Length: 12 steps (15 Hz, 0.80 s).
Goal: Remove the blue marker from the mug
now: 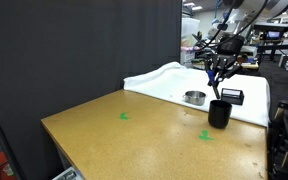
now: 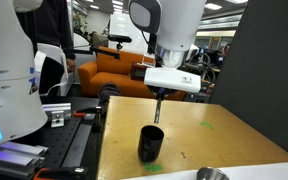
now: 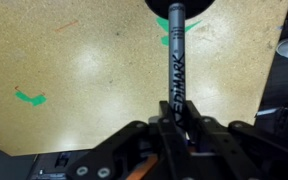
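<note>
My gripper carries the marker away from the mug [image 1: 220, 113] and bowl next, then lowers it to release beside the nearest green tape mark, since the tabletop there is clear.
The black mug [image 1: 220, 113] stands on the brown table near its far edge; it also shows in the other exterior view [image 2: 151, 143] and at the top of the wrist view [image 3: 176, 8]. My gripper [image 1: 220, 68] [image 2: 159, 93] [image 3: 174, 115] hangs straight above the mug and is shut on the blue marker [image 3: 176, 60]. The marker [image 1: 217, 87] [image 2: 157, 110] hangs upright from the jaws. Its lower end is at about the mug's rim; I cannot tell whether the tip is still inside.
A shallow metal bowl [image 1: 194, 97] [image 2: 212, 174] and a black box with a white label [image 1: 232, 95] sit close to the mug. Green tape marks [image 1: 124, 116] [image 1: 205, 135] [image 3: 29, 98] lie on the table. A white-covered surface [image 1: 164, 78] adjoins it.
</note>
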Tool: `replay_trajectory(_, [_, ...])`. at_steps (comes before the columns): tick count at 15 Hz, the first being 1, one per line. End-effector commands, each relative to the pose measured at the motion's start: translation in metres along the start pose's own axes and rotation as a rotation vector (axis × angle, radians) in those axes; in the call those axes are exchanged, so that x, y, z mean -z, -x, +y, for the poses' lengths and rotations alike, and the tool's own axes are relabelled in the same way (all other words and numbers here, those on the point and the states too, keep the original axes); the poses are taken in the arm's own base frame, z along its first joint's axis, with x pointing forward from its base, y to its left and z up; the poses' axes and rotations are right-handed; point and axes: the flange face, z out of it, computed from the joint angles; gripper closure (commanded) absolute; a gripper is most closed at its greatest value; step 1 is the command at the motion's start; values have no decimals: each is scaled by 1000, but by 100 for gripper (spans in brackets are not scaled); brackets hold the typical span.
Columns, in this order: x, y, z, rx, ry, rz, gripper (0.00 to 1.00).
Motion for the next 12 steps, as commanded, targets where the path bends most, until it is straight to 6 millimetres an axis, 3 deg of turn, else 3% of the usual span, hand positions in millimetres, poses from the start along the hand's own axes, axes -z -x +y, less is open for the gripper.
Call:
replay_trajectory(1, [-7,-38,-22,79,-12,-101,96])
replay_trajectory(7, [-61,-118,-75,277,-157,-237,96])
replay_trajectory(9, [-74,-131,-89,321,-180,-280,96])
replay_trajectory(12, [-99,-131,-96,355,-147,-348,96])
